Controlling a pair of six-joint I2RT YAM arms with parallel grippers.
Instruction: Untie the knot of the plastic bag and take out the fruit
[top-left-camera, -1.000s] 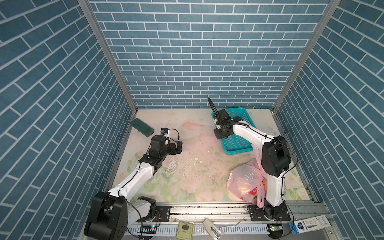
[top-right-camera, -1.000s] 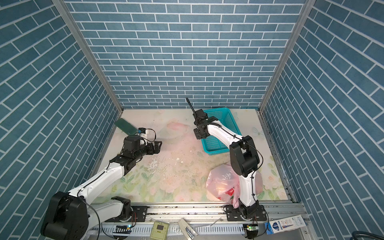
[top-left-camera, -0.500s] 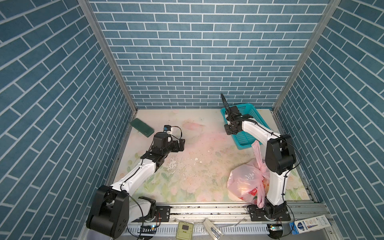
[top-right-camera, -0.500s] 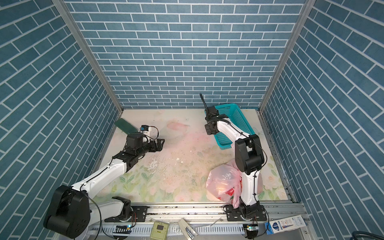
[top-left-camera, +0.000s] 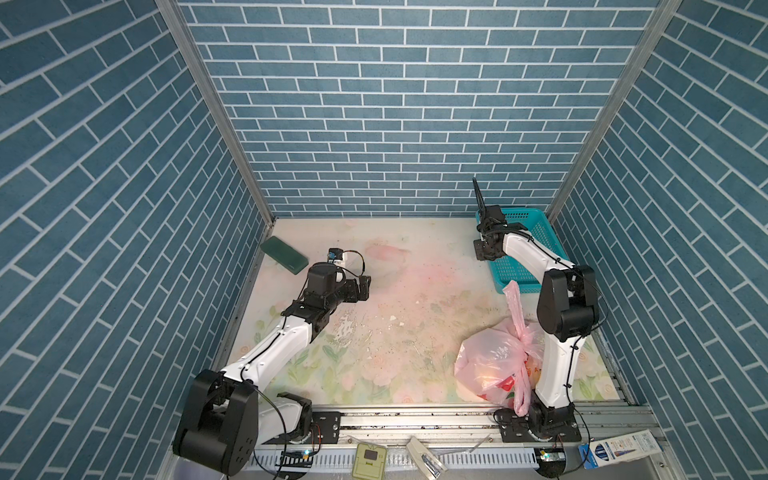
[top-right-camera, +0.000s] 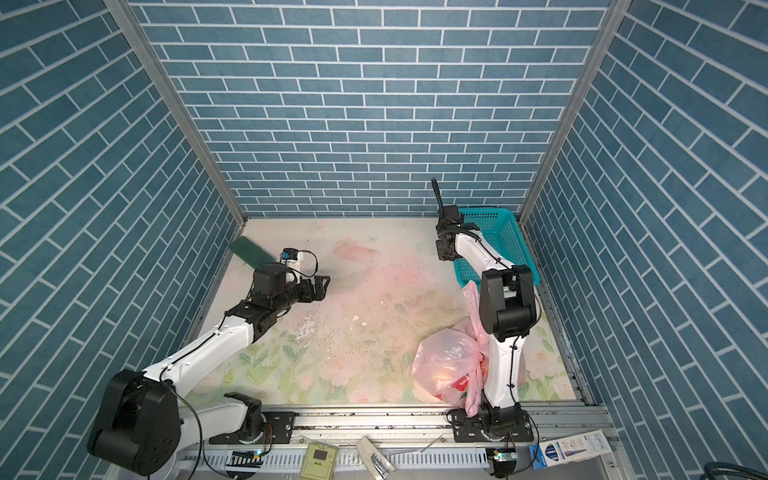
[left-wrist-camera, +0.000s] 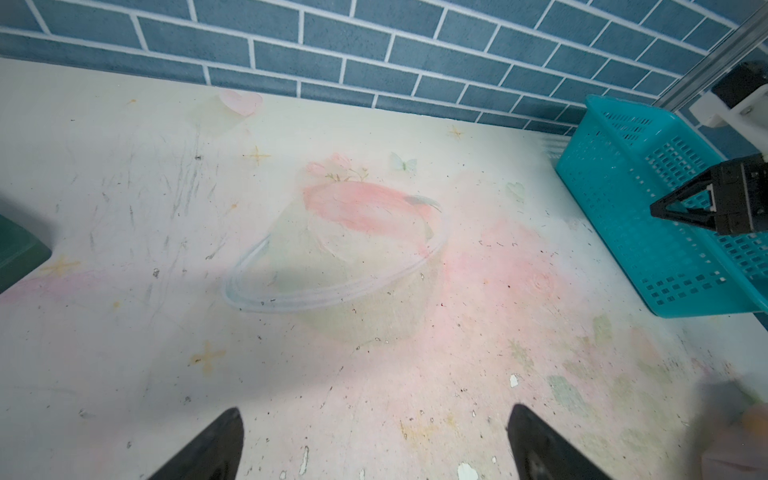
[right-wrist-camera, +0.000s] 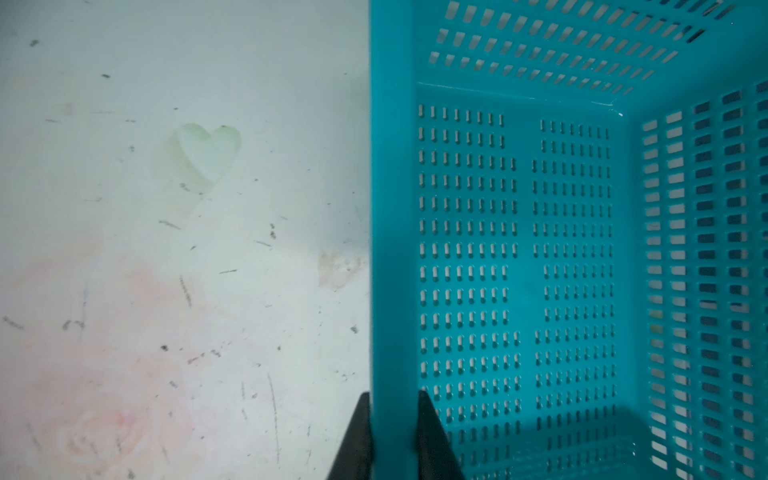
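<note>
A narrow gap remains, so my right gripper should next slide the teal basket sideways toward the brick wall beside it, deeper into the back corner (top-right-camera: 520, 217), and release the basket's rim.
The pink plastic bag (top-left-camera: 490, 365) (top-right-camera: 446, 368) lies at the front right of the table, against the base of my right arm. Its knot (top-left-camera: 524, 347) (top-right-camera: 482, 345) is twisted tight, with one handle loop (top-left-camera: 513, 299) standing up. The fruit is inside the bag; only an orange glow (top-left-camera: 484, 376) shows through. My left gripper (top-left-camera: 365, 286) (top-right-camera: 323, 286) (left-wrist-camera: 374, 436) is open over bare table at the left. My right gripper (top-left-camera: 484, 251) (right-wrist-camera: 392, 415) is shut on the left wall of the teal basket (right-wrist-camera: 392, 208), one finger on each side.
The teal basket (top-left-camera: 521, 212) (top-right-camera: 486, 211) (left-wrist-camera: 615, 208) stands in the back right corner, with nothing in it. A dark green block (top-left-camera: 284, 254) (top-right-camera: 249, 251) lies by the left wall. Brick walls close in three sides. Small boxes lie on the front rail.
My right gripper has dragged the teal basket to the right, into the back corner. The left arm has reached slightly farther forward. The bag has not moved.
</note>
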